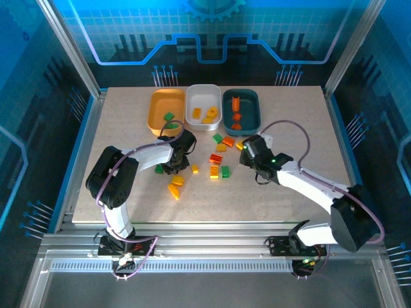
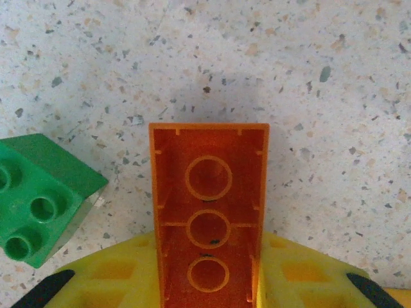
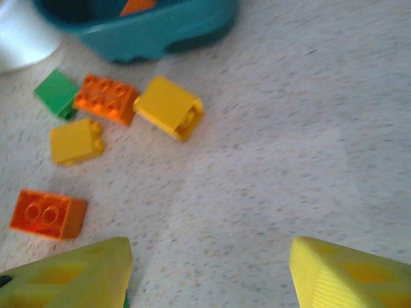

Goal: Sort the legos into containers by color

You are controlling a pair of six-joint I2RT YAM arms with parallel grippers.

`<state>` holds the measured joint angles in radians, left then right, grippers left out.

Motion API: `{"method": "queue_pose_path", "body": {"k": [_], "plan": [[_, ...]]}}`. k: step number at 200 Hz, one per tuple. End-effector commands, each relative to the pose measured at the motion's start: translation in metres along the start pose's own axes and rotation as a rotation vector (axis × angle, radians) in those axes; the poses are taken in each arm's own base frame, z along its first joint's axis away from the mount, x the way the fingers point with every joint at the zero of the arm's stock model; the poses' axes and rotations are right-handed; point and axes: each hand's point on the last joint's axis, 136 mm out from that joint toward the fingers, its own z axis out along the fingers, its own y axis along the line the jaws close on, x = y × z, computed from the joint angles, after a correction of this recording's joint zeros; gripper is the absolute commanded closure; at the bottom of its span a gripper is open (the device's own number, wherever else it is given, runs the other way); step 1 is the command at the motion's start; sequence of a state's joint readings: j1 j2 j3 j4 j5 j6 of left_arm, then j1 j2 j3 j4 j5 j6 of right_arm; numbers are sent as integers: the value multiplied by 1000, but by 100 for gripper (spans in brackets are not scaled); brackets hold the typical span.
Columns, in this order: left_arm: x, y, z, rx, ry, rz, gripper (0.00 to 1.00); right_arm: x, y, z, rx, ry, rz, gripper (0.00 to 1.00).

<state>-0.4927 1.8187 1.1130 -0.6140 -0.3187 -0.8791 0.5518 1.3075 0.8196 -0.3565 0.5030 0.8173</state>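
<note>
The orange-red lego in my left gripper needs to go up and outward next, over the teal tray of orange-red legos, beside the white tray (image 1: 196, 96), and then be released.
My left gripper (image 2: 209, 260) is shut on an orange-red lego (image 2: 209, 192), hollow underside facing the camera, low over the table. A green lego (image 2: 38, 205) lies just to its left. From above, the left gripper (image 1: 173, 167) sits below the orange tray (image 1: 157, 106), which holds a green lego (image 1: 169, 117). The white tray (image 1: 196, 96) holds yellow legos, the teal tray (image 1: 255, 106) orange-red ones. My right gripper (image 3: 209, 250) is open over bare table, right of the loose pile (image 1: 220, 157). Ahead of it lie a yellow lego (image 3: 168, 107) and an orange-red lego (image 3: 106, 99).
More loose legos lie near the left gripper: yellow ones (image 1: 176, 181) and a green one (image 1: 158, 169). The right wrist view also shows a green lego (image 3: 56, 93), a yellow one (image 3: 76, 141) and an orange-red one (image 3: 46, 215). Metal frame rails border the table.
</note>
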Motion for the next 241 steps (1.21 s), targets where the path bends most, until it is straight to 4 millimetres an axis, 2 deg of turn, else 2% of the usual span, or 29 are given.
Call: {"method": "queue_pose_path", "body": {"k": [1, 33, 56, 99, 148, 188, 216, 241], "plan": [[-3, -2, -3, 20, -20, 55, 73, -10, -47, -8, 114, -54, 136, 32], [-12, -29, -34, 105, -58, 134, 76, -3, -67, -2, 89, -35, 261, 31], [-17, -54, -54, 195, -54, 182, 78, -1, -69, 1, 102, -26, 268, 31], [-21, -117, -92, 440, -20, 248, 78, 0, -70, 3, 110, -18, 273, 31], [-38, -196, -125, 651, -46, 360, 78, -2, -72, -1, 105, -31, 283, 31], [-60, -254, -129, 736, -72, 446, 77, -6, -74, -8, 92, -55, 294, 31], [-72, -286, -114, 747, -72, 472, 75, -8, -76, -13, 88, -74, 298, 31], [-81, -306, -100, 742, -79, 479, 72, -9, -78, -15, 87, -87, 299, 31]]}}
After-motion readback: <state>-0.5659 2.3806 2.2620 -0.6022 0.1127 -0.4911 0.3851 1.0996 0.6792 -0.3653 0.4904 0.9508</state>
